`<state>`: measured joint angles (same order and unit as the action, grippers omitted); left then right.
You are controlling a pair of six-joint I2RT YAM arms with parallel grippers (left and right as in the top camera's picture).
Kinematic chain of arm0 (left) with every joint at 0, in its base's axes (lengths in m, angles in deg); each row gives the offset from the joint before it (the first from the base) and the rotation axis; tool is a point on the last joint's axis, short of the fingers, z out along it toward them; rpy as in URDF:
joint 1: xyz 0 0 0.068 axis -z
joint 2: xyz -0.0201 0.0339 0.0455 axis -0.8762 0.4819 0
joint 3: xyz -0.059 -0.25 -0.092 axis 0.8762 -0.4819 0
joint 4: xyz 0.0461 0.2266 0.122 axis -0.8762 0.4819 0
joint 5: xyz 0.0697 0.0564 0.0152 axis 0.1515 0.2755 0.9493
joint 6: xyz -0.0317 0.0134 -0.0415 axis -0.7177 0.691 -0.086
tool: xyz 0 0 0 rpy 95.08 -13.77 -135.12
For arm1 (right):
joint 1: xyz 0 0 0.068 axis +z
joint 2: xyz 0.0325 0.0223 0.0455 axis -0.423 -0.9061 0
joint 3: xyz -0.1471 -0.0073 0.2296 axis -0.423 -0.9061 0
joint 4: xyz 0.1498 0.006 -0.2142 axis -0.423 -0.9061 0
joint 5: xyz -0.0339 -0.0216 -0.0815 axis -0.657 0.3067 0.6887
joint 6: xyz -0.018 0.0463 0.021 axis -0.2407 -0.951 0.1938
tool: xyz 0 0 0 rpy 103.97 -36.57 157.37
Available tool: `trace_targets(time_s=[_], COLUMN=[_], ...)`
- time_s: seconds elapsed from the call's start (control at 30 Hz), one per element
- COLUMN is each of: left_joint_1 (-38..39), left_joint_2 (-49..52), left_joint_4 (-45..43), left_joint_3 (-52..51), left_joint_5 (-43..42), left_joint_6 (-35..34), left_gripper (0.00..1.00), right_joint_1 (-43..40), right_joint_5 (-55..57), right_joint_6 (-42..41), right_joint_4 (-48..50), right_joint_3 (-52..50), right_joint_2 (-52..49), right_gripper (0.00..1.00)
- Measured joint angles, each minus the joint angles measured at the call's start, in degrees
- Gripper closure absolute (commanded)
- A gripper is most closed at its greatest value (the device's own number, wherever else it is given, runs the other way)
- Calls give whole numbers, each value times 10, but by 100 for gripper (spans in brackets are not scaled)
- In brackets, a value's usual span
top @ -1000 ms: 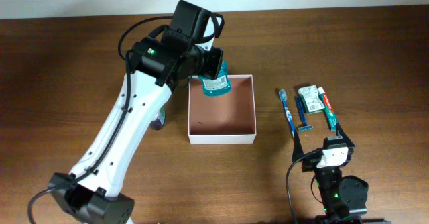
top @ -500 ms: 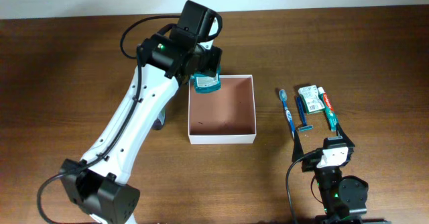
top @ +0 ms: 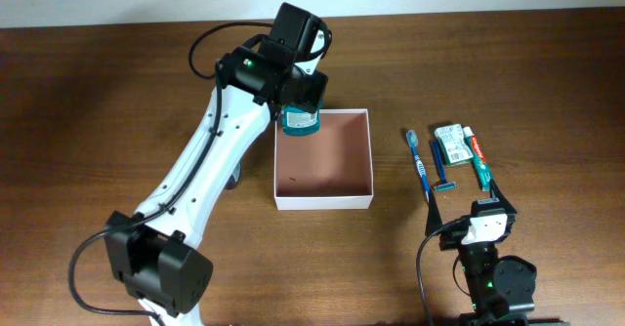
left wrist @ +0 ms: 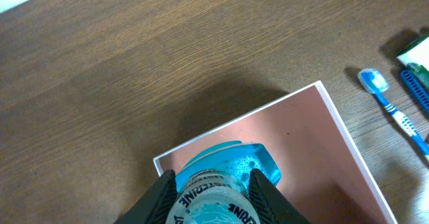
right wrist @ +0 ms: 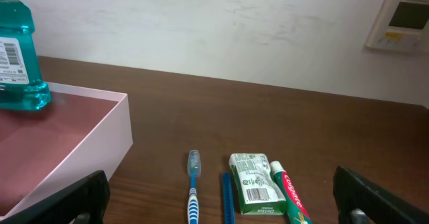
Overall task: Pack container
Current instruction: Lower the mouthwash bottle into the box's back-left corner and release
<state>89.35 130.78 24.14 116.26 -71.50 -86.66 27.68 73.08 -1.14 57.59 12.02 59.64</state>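
Observation:
My left gripper lowers toward the box's far corner away from the razor next and releases the teal mouthwash bottle (top: 299,121), since that corner lies below the gripper.
The container (top: 361,201) is a square white-walled box with a reddish-brown inside at the table's middle; it also shows in the left wrist view (left wrist: 335,117) and the right wrist view (right wrist: 100,140). My left gripper (top: 299,111) is shut on a teal mouthwash bottle (top: 299,121), holding it upright over the box's far-left corner (left wrist: 221,184); the bottle also shows in the right wrist view (right wrist: 17,56). My right gripper (top: 479,201) is open and empty near the front edge, short of the toiletries.
Right of the box lie a blue toothbrush (top: 418,160), a blue razor (top: 440,166), a green-and-white packet (top: 450,143) and a toothpaste tube (top: 475,147). A small grey thing (top: 232,178) lies left of the box.
My left gripper has turned the mouthwash bottle more upright and shifted it slightly left and back over the box's far-left corner. The right arm has not moved.

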Motion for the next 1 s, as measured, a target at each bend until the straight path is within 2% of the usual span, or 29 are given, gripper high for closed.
trace_targets(time_s=[0.33, 1.0], left_joint_1=[-5, -38], left_joint_2=[9, 37], left_joint_4=[-11, -36], left_joint_3=[0, -5], left_joint_5=[-7, -50], left_joint_6=[21, 7], left_gripper=[75, 76], right_joint_1=[0, 0], right_joint_5=[0, 0], right_joint_6=[0, 0], right_joint_4=[0, 0], right_joint_3=[0, 0], right_joint_2=[0, 0], right_gripper=[2, 2])
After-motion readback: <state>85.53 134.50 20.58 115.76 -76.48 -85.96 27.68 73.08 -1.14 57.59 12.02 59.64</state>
